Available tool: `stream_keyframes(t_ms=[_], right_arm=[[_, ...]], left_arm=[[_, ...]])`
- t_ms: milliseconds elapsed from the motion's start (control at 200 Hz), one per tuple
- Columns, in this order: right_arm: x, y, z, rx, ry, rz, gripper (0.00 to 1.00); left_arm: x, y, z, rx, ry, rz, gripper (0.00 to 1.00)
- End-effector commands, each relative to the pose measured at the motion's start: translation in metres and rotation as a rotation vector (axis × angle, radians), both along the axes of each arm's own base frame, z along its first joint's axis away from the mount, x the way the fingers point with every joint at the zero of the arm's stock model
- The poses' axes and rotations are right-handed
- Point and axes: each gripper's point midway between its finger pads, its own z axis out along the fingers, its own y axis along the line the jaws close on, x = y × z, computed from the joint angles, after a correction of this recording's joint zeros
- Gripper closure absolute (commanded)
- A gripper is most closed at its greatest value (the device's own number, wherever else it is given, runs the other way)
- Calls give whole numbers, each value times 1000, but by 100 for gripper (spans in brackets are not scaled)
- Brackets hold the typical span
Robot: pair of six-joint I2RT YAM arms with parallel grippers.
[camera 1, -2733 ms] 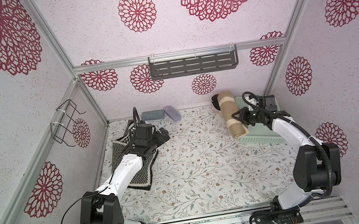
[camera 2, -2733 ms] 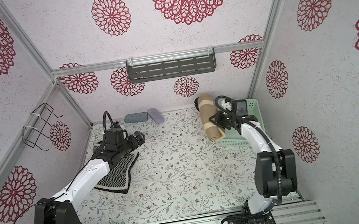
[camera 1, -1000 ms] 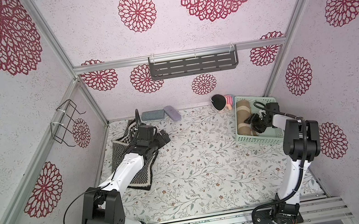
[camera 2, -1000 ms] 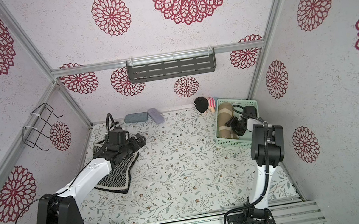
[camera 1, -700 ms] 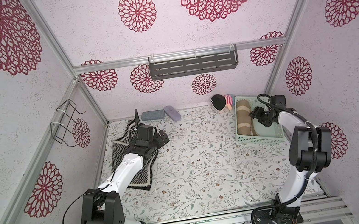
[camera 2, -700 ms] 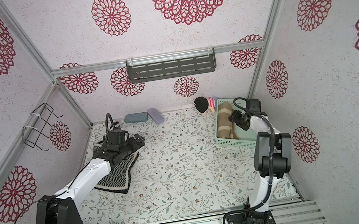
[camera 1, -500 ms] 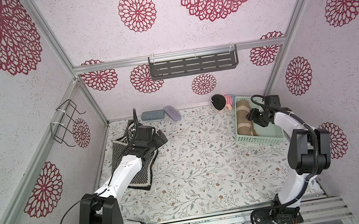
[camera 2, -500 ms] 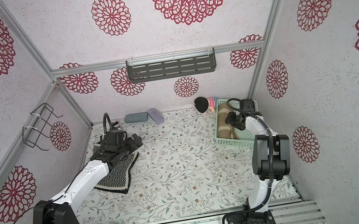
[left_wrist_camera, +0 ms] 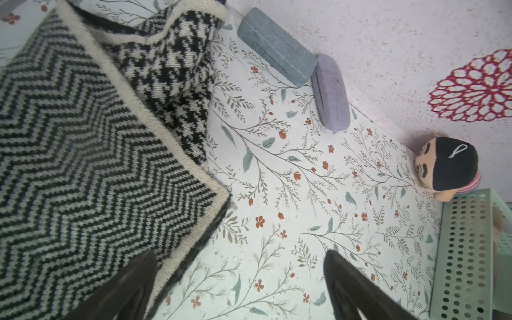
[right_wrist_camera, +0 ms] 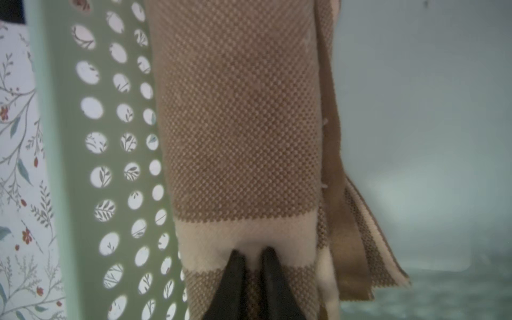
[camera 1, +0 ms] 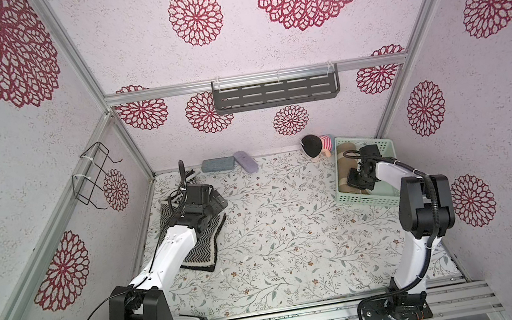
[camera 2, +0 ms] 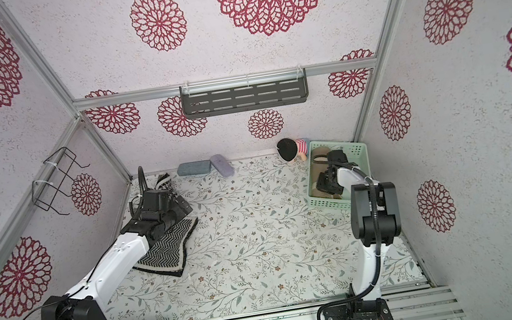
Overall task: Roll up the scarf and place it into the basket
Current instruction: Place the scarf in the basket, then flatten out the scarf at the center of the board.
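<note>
My left gripper lowers its wide-open fingers astride the zigzag scarf's cream edge [camera 1: 217,238] [left_wrist_camera: 170,272] below next, since one finger hangs over knit and one past it.
The tan rolled scarf [camera 1: 343,158] [camera 2: 318,158] lies lengthwise inside the mint-green basket [camera 1: 367,199] [camera 2: 330,204] at the back right, against its perforated left wall [right_wrist_camera: 69,166]. My right gripper [camera 1: 354,180] [camera 2: 324,185] reaches down into the basket. In the right wrist view its jaws [right_wrist_camera: 252,253] are nearly together, at the scarf [right_wrist_camera: 238,124]'s cream band, with no fold between them. My left gripper [camera 1: 217,201] [left_wrist_camera: 239,255] hovers wide open at the left. One finger is over the corner of a black-and-white zigzag scarf [left_wrist_camera: 69,166] [camera 1: 199,248] lying flat there.
A grey case [camera 1: 217,164] and a lilac case [camera 1: 246,165] lie by the back wall. A small doll [camera 1: 314,147] sits beside the basket's far left corner. A dark slotted shelf [camera 1: 275,94] hangs on the back wall, a wire rack [camera 1: 92,175] on the left wall.
The right arm carried the tan roll into the basket, opened, shifted toward the roll's near end, and its jaws are now nearly shut on top of the roll, not gripping it. The left arm has shifted a little to the left.
</note>
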Motion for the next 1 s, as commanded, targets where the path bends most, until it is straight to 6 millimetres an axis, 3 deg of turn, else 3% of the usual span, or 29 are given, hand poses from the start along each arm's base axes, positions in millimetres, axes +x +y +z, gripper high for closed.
stream_keyframes(t_ms=[0, 155, 250, 375, 485, 686, 701, 716, 871, 996], right_arm=[[-17, -14, -29, -47, 114, -43, 84], [-16, -18, -45, -41, 155, -57, 76], [-12, -16, -44, -35, 158, -43, 69], [-6, -13, -24, -24, 113, -27, 57], [-1, -9, 6, -7, 42, -7, 44], [-2, -2, 59, 13, -84, 20, 17], [-4, -1, 61, 13, -88, 22, 6], [-5, -1, 64, 14, -94, 22, 2], [-19, 2, 85, 20, -139, 20, 1], [-30, 4, 97, 22, -173, 12, 1]], left_arm=[[-9, 20, -1, 30, 19, 74, 2], [-23, 44, -13, 95, 86, 153, 3], [-33, 57, -24, 136, 142, 190, 2], [-39, 68, -41, 179, 225, 205, 2], [-37, 72, -56, 205, 279, 199, 3], [-20, 47, -85, 184, 350, 67, 2], [-20, 44, -87, 189, 354, 55, 2], [-19, 41, -88, 194, 356, 44, 2], [-21, 14, -105, 280, 430, -38, 3], [-31, 6, -117, 360, 502, -46, 2]])
